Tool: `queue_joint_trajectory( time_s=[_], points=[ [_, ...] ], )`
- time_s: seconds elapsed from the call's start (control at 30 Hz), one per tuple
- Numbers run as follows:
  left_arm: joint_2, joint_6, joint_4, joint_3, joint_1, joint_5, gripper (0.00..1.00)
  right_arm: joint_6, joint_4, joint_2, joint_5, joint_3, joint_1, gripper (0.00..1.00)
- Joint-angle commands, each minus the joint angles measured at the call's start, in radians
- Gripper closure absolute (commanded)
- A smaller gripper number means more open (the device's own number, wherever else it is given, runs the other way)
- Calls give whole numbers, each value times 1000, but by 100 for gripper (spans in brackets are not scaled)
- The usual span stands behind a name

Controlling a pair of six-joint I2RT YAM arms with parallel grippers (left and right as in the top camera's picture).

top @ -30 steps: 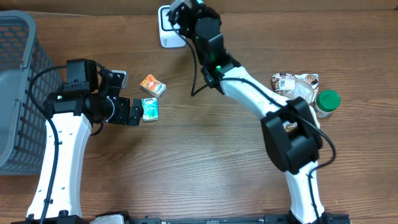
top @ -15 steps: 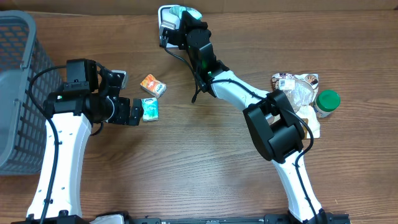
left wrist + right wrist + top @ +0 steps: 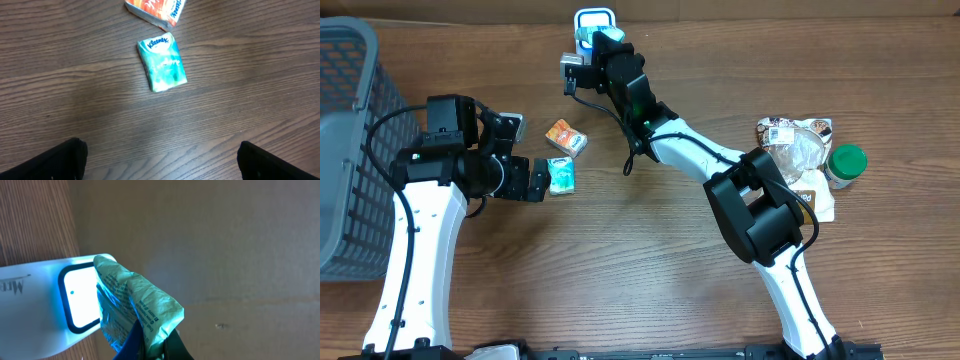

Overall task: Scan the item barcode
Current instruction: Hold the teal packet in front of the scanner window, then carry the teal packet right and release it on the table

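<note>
I will pull my right gripper back from the scanner next, then lower the green tissue pack onto free wood beside the clear bag.
My right gripper (image 3: pixel 603 45) is shut on a crumpled green tissue pack (image 3: pixel 136 301) and holds it up against the lit window of the white barcode scanner (image 3: pixel 35 300) at the table's far edge. The pack's printed side faces the scanner (image 3: pixel 594 17), and its barcode is not visible. My left gripper (image 3: pixel 160 165) hangs open over bare wood. Its dark fingertips (image 3: pixel 64 161) stand wide apart with nothing between them. A teal Kleenex pack (image 3: pixel 162 62) lies just ahead of it, and an orange pack (image 3: pixel 156 9) beyond that.
A grey mesh basket (image 3: pixel 345 150) stands at the left edge. At the right lie a clear bag of packaged goods (image 3: pixel 795 140) and a green-lidded jar (image 3: pixel 847 163). The teal pack (image 3: pixel 561 176) and the orange pack (image 3: pixel 565 137) lie left of centre.
My right arm has swung left along the far edge, bringing the green pack in front of the scanner's window. The left arm has stayed still.
</note>
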Motion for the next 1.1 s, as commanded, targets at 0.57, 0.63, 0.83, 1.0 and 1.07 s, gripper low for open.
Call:
queue_joint_trajectory(
  time_s=[0.57,0.63,0.83,1.0,1.07],
  points=[
    [1,22,1,5,2,15,0,959,-465,-393,325,35,-3,96],
    [1,22,1,5,2,15,1,1265,-712,-483,259,35,-9,96],
    [1,22,1,5,2,15,0,1631,-1286,-583,-306,32,-126,96],
    [1,22,1,5,2,15,0,1630,-1460,-571,-385,-73,-240,96],
    [1,22,1,5,2,15,0,1627,-1466,-565,-385,-136,-281,96]
  ],
)
